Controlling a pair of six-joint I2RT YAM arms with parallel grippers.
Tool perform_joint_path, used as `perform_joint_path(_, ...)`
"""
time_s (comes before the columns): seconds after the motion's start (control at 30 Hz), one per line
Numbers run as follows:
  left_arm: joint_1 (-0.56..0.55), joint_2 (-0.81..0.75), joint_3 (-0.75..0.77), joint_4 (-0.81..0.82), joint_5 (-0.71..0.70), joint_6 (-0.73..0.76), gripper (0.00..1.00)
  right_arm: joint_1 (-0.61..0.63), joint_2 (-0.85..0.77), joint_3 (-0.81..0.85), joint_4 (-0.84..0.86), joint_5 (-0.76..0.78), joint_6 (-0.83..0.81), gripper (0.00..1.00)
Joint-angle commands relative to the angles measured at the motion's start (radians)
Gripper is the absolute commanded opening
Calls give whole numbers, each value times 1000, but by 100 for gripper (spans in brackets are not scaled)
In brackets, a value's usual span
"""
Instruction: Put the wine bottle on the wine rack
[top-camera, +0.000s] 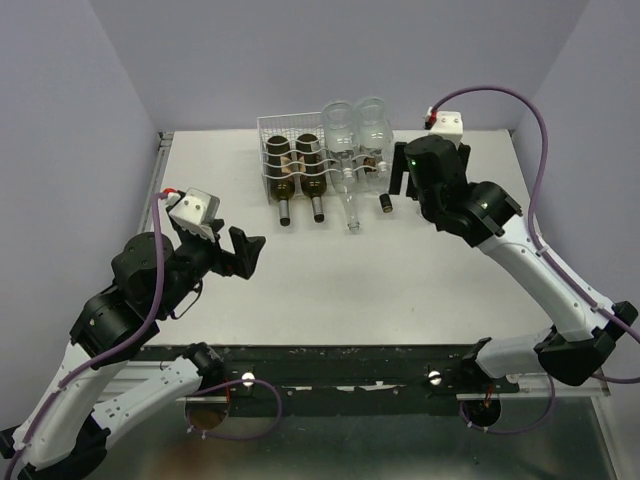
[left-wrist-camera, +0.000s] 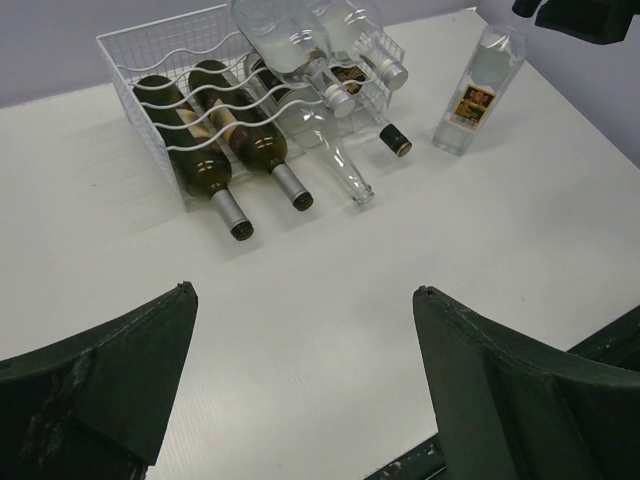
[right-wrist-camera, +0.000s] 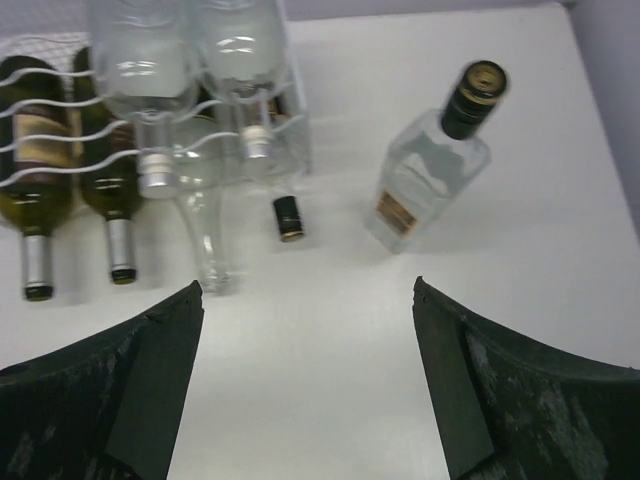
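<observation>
My right gripper will next move outward and down, to the right in the top view, onto the upright clear bottle's black cap (right-wrist-camera: 474, 98), because the cap points up clear of the rack (right-wrist-camera: 300, 130).
The white wire wine rack (top-camera: 268, 132) (left-wrist-camera: 128, 52) (right-wrist-camera: 300, 130) stands at the back of the table. Two green bottles (left-wrist-camera: 205, 165) and clear ones lie in it, necks toward me. Two clear bottles (top-camera: 355, 122) lie on top. A square clear wine bottle (right-wrist-camera: 428, 172) (left-wrist-camera: 478, 90) with a black cap stands upright on the table right of the rack, hidden under my right arm in the top view. My right gripper (top-camera: 403, 185) (right-wrist-camera: 306, 284) hovers open just in front of it, holding nothing. My left gripper (top-camera: 243, 255) (left-wrist-camera: 305, 291) is open over the near left table.
A slim clear neck (top-camera: 352, 212) and a black-capped neck (top-camera: 386, 203) stick out of the rack's front onto the table. The white block at the back right is part of my right arm. Grey walls close in the table on three sides.
</observation>
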Motion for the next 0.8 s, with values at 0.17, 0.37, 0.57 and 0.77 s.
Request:
perform_joint_path(0.17,0,4,-9,-4,79,8,99,-215,-64,-143,-97,67,14,92)
perform_joint_path(0.37,0,4,-18,-4,84,-4,99,-330,-16,-194,49,-22,-44,86)
perform_joint_path(0.57,0,-19,-8,51,105,-12,99,-408,63,-180,198,-126,-124,76)
perform_joint_path(0.77,-2,-6,15,42,84,-3,99,-474,168,-108,258,-164,-112,73)
